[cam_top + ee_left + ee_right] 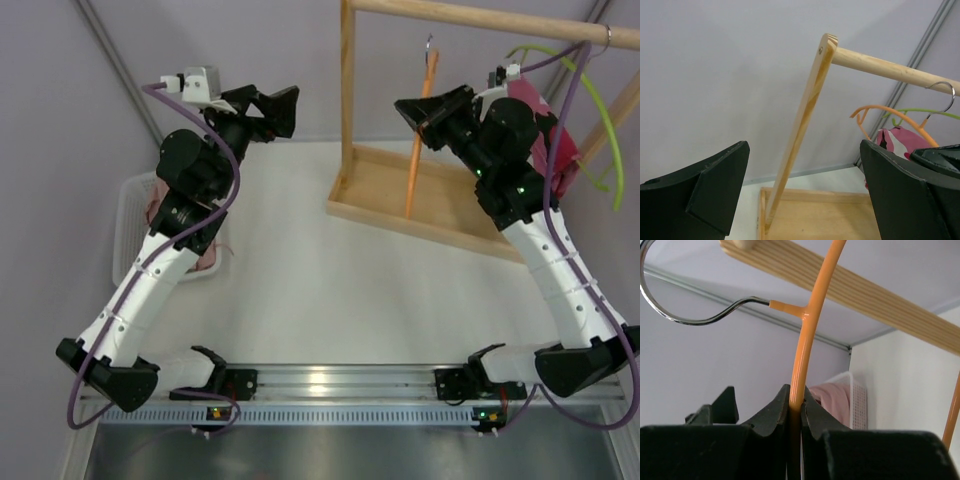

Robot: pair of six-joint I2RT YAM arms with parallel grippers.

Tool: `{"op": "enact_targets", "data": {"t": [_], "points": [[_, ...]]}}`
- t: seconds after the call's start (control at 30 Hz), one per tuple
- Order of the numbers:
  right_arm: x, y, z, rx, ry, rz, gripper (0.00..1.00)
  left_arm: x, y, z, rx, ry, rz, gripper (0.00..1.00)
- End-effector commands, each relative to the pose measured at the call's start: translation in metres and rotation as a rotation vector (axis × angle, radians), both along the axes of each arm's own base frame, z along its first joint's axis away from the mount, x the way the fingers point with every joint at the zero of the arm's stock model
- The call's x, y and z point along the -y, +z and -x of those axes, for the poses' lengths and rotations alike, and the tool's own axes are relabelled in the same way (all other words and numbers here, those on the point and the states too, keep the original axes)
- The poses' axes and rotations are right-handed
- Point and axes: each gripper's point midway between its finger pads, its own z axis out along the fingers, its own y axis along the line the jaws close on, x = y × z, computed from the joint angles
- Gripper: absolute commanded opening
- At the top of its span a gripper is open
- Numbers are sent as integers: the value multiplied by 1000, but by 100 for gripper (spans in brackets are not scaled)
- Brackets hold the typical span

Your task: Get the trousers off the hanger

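The robot's right gripper will next move outward, because the top rod lies outward of it. It will hang the hanger's hook over the top rod's bare part (pixel 402 8) and let go of the hanger's orange frame.
The orange hanger (pixel 414 170) hangs bare and nearly upright in front of the wooden rack, its metal hook (pixel 430 42) on top. My right gripper (pixel 428 118) is shut on its upper part. In the right wrist view the orange rod (pixel 806 340) runs up from between my closed jaws (pixel 801 407), with the hook (pixel 675 317) to the left. The dusty-pink trousers (pixel 207 262) lie in the white basket (pixel 130 220) at the left, mostly hidden under my left arm; they also show in the right wrist view (pixel 832 400). My left gripper (pixel 278 108) is open and empty, raised (pixel 804 150).
The wooden rack has a flat base (pixel 380 190), an upright post (pixel 800 135) and a top rod (pixel 500 20). A lime-green hanger (pixel 600 110) with a red-and-pink patterned garment (pixel 555 150) hangs at the rod's right end, behind my right arm.
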Motion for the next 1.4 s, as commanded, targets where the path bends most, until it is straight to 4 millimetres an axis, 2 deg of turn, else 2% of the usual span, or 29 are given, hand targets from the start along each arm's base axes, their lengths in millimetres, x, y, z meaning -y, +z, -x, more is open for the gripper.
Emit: {"op": "enact_targets", "data": {"t": [0.0, 0.03, 0.07, 0.1, 0.13, 0.2, 0.23, 0.27, 0.33, 0.43, 0.57, 0.7, 0.73, 0.8, 0.83, 0.87, 0.93, 0.97, 1.0, 1.03, 1.07, 1.1, 1.13, 1.17, 1.2, 1.27, 1.3, 1.33, 1.37], "points": [[4, 61, -11, 154, -93, -75, 0, -11, 6, 3, 30, 22, -3, 99], [1, 72, -10, 180, -90, -80, 0, -12, 6, 3, 29, 24, -4, 99], [-1, 75, -12, 188, -93, -75, 0, -12, 6, 2, 28, 23, -2, 99], [-5, 68, -23, 167, -102, -62, 0, -12, 6, 2, 27, 21, 1, 99], [-6, 81, -24, 185, -109, -74, 0, -12, 7, 2, 28, 21, 3, 99], [-13, 73, -41, 158, -115, -56, 0, -13, 7, 2, 27, 21, 5, 99], [-13, 83, -43, 174, -121, -64, 0, -13, 8, 1, 29, 21, 5, 99], [-17, 76, -54, 156, -125, -58, 0, -13, 9, 3, 32, 20, 6, 99], [-17, 90, -59, 192, -139, -72, 0, -14, 9, 2, 33, 26, 3, 99], [-23, 92, -71, 204, -149, -77, 0, -16, 6, 1, 30, 34, -2, 99], [-28, 80, -85, 179, -166, -69, 0, -20, 2, 0, 25, 50, -13, 99], [-39, 57, -100, 158, -153, -38, 0, -24, -5, -4, 16, 74, -34, 98], [-41, 45, -103, 143, -151, -23, 0, -27, -10, -6, 0, 91, -49, 99], [-46, 39, -102, 143, -124, -18, 0, -29, -14, -8, -15, 106, -60, 99], [-47, 28, -104, 128, -119, -5, 1, -31, -17, -9, -20, 114, -74, 99], [-46, 28, -101, 129, -117, -3, 10, -31, -25, -12, -44, 118, -92, 99], [-47, 17, -98, 117, -101, 21, 20, -34, -34, -16, -75, 121, -112, 99], [-44, 21, -93, 124, -103, 25, 30, -35, -38, -17, -96, 125, -123, 99], [-43, 11, -92, 112, -102, 45, 38, -37, -51, -23, -144, 132, -147, 98], [-41, 11, -89, 116, -101, 53, 44, -37, -58, -25, -171, 124, -164, 99], [-37, 15, -83, 127, -104, 55, 54, -39, -54, -25, -179, 125, -169, 99], [-34, 13, -81, 127, -106, 73, 59, -42, -69, -29, -238, 132, -198, 99], [-30, 4, -80, 114, -110, 91, 63, -42, -77, -34, -266, 132, -214, 99], [-24, 10, -72, 129, -113, 96, 69, -42, -76, -35, -274, 128, -223, 99], [-21, 1, -71, 123, -113, 124, 73, -45, -85, -36, -307, 131, -241, 99], [-8, 8, -58, 151, -121, 142, 80, -46, -97, -39, -342, 123, -269, 99], [-7, 8, -52, 165, -113, 166, 82, -42, -102, -38, -352, 86, -296, 99], [-3, -1, -51, 166, -111, 187, 83, -42, -116, -37, -397, 70, -340, 99], [3, 9, -38, 205, -114, 194, 87, -38, -122, -41, -420, 55, -362, 99]]}}
